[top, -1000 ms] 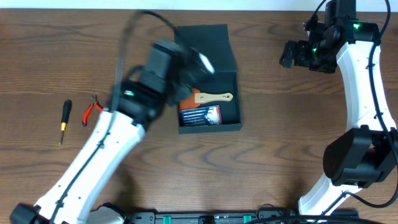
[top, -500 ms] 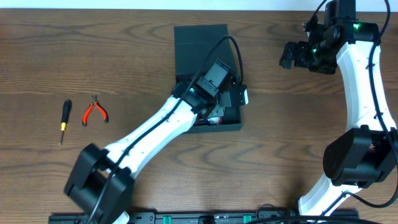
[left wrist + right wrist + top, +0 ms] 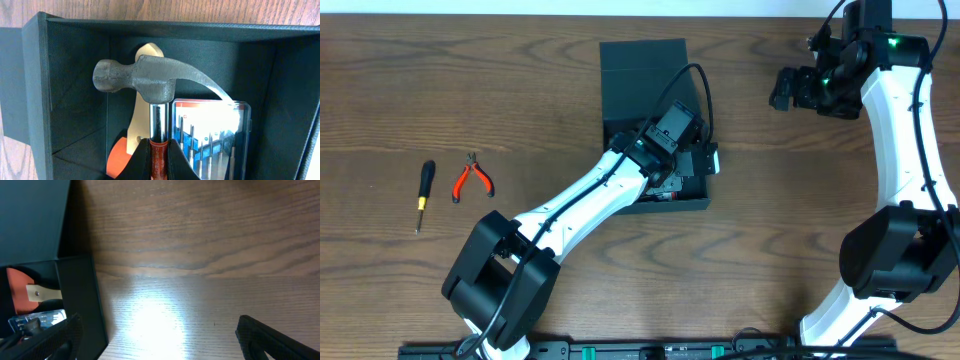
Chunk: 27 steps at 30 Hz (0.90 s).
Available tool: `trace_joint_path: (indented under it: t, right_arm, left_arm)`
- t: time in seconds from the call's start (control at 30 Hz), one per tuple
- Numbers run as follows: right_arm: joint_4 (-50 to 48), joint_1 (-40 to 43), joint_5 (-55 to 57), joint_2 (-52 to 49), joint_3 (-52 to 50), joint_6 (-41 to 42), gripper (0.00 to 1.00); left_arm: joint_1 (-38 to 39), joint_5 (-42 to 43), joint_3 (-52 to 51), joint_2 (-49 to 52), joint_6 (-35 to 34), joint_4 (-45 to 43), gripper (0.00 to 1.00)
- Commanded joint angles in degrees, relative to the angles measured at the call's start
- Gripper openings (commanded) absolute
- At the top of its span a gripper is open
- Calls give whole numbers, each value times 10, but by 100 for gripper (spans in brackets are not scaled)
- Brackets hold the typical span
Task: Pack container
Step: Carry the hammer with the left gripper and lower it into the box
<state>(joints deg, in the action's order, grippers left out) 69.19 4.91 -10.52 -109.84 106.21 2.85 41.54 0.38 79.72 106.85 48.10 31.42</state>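
The left gripper moves over the clear case below it and down to release the red handle next, since the hammer's head overhangs the wooden-handled tool.
The dark teal-green container [image 3: 620,75] sits at the table's upper middle, its flap lid open and lying flat behind it. In the left wrist view [image 3: 65,95] it holds a clear case of small screwdrivers [image 3: 210,132] and a wooden-handled tool with an orange part [image 3: 134,135]. My left gripper [image 3: 159,162] is shut on the red handle of a claw hammer [image 3: 145,80], whose steel head hangs inside the container. My right gripper [image 3: 160,340] is open and empty over bare table to the right of the container [image 3: 80,305].
Red-handled pliers [image 3: 472,178] and a small black-and-yellow screwdriver [image 3: 424,190] lie at the left of the wooden table [image 3: 790,220]. The right arm [image 3: 895,110] stands at the far right.
My left arm has lowered the hammer into the container. The right arm has not moved.
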Motion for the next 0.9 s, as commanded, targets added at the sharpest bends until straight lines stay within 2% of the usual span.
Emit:
trace_joint_path:
  t: [0.0, 0.5, 0.87]
  right_arm:
    - [1, -1, -2, 0, -4, 9, 99]
    - [0, -1, -2, 0, -4, 7, 99]
    - [6, -1, -2, 0, -4, -4, 99]
  left_arm:
    - [3, 16, 2, 6, 5, -2, 6]
    - [19, 42, 1, 8, 2, -3, 6]
    - [19, 41, -7, 61, -4, 8, 6]
